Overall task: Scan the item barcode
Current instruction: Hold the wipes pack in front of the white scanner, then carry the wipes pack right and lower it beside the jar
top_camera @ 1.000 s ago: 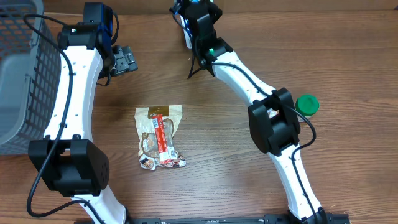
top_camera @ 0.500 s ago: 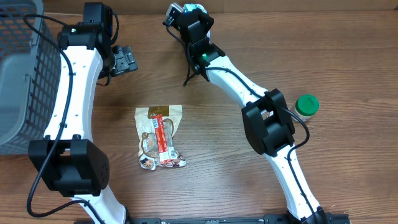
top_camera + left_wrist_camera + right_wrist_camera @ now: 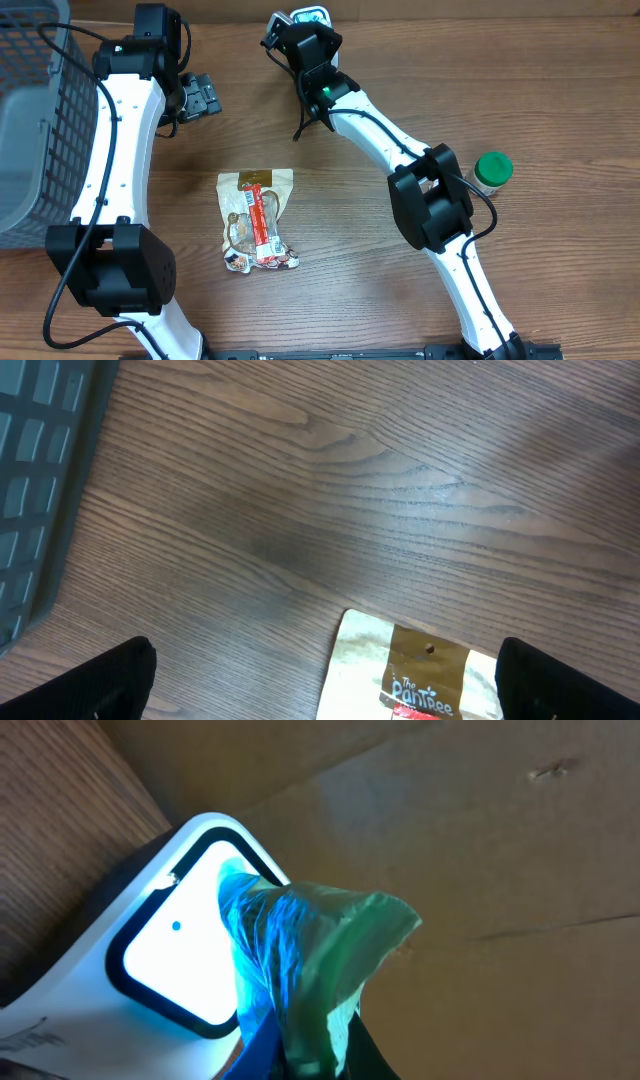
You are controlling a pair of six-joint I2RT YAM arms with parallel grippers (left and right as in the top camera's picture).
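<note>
My right gripper holds the item. Next, it should move back and to the right in the overhead view, then down to release the item on bare wood (image 3: 450, 132) beside the green-lidded jar.
My right gripper (image 3: 300, 1055) is shut on the item (image 3: 310, 950), a crinkled teal-green wipes pack lit blue. It holds the wipes pack right in front of the white scanner's (image 3: 170, 950) glowing window. No barcode shows on it. Overhead, the right gripper (image 3: 283, 30) is at the table's far edge beside the scanner (image 3: 310, 15). My left gripper (image 3: 200, 97) hangs open and empty at the back left, with its black fingertips (image 3: 110, 685) wide apart above the wood.
A snack packet (image 3: 257, 220) with a brown and red label lies mid-table; its top edge shows between the left fingers (image 3: 420, 675). A grey mesh basket (image 3: 30, 120) stands at the left edge. A green-lidded jar (image 3: 492, 168) stands at the right.
The right arm has swung left along the far edge, bringing the wrapped item up to the scanner. The left arm and the snack packet have not moved.
</note>
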